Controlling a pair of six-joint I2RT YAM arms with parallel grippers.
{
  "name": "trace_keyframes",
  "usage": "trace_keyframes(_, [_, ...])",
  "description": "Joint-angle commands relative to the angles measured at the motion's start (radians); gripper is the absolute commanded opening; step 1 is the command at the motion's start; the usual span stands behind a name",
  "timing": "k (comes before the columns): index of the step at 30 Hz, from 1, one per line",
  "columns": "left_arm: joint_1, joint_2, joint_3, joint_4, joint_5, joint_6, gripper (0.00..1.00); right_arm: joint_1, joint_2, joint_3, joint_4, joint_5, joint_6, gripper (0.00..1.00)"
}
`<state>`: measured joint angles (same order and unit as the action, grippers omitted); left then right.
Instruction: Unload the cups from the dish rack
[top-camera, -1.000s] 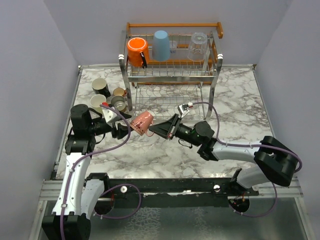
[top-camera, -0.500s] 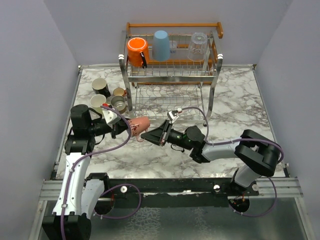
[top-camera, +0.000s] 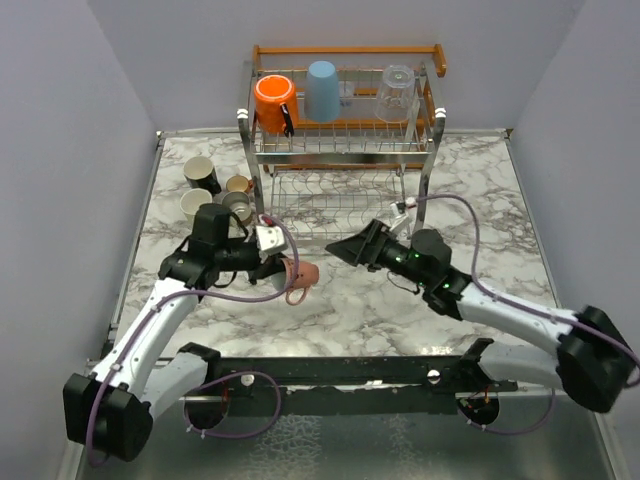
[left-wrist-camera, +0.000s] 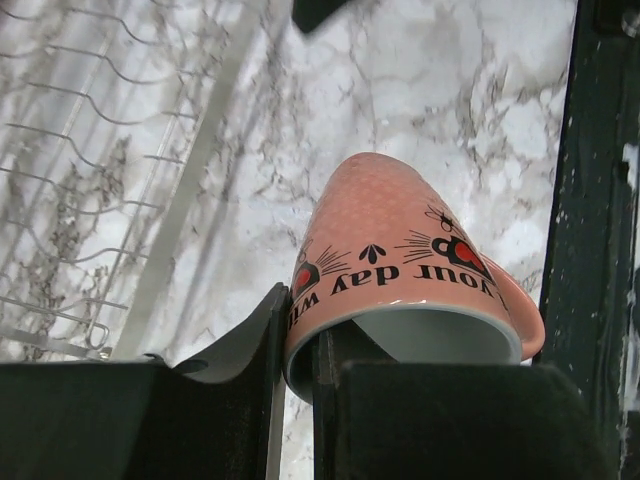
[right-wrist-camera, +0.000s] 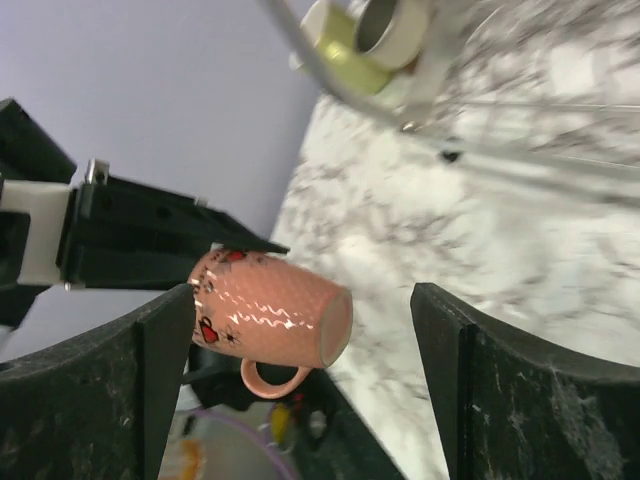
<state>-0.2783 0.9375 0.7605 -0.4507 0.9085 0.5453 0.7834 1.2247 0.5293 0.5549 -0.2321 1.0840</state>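
Observation:
My left gripper shifts to the right in the top view next, then tilts the mug down onto open marble before the rack (left-wrist-camera: 425, 95), since the mug's base points sideways.
My left gripper (top-camera: 283, 268) is shut on the rim of a pink mug (top-camera: 300, 275), one finger outside the wall and one inside. The mug (left-wrist-camera: 400, 260) is held on its side above the marble, its base pointing away from that wrist. To the right, my right gripper (top-camera: 346, 249) stands open, clear of the mug (right-wrist-camera: 270, 305) and facing it. On the top tier of the dish rack (top-camera: 345, 48) stand an orange mug (top-camera: 272, 100), a light blue cup (top-camera: 321, 88) and a clear glass (top-camera: 396, 92).
Several cups stand on the marble left of the rack: black (top-camera: 200, 172), pale yellow (top-camera: 196, 205), tan (top-camera: 238, 185) and a grey one (top-camera: 238, 207). The rack's lower wire tier (top-camera: 335, 205) is bare. A black rail (top-camera: 350, 370) runs along the near edge.
The pink mug passed from right gripper to left: the left shut on its rim, the right opened and drew back to the right. The left arm swung the mug right and nearer.

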Motion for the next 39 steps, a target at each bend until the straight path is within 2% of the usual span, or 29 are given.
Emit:
trace_keyframes(1, [-0.147,0.042,0.049,-0.073,-0.233,0.099,0.00,-0.021,-0.279,0.054,-0.569,0.348,-0.287,0.89])
trace_keyframes(4, [-0.256,0.107,0.058,-0.056,-0.347,0.090,0.00,-0.021,-0.413,0.118,-0.740,0.502,-0.325,0.91])
trace_keyframes(8, [-0.390,0.219,0.096,-0.040,-0.456,0.091,0.00,-0.022,-0.496,0.229,-0.911,0.689,-0.380,0.93])
trace_keyframes(13, [-0.519,0.383,0.197,-0.041,-0.534,0.099,0.00,-0.022,-0.553,0.278,-0.994,0.850,-0.422,0.94])
trace_keyframes(18, [-0.593,0.549,0.331,-0.049,-0.593,0.102,0.00,-0.022,-0.617,0.314,-1.044,0.952,-0.423,0.94])
trace_keyframes(24, [-0.653,0.746,0.540,-0.151,-0.630,0.112,0.00,-0.022,-0.697,0.324,-1.042,0.976,-0.421,0.94])
trace_keyframes(30, [-0.697,0.936,0.738,-0.280,-0.695,0.131,0.00,-0.022,-0.693,0.374,-1.099,0.993,-0.404,0.94])
trace_keyframes(39, [-0.746,1.103,0.943,-0.392,-0.764,0.102,0.00,-0.022,-0.724,0.407,-1.123,0.991,-0.426,0.94])
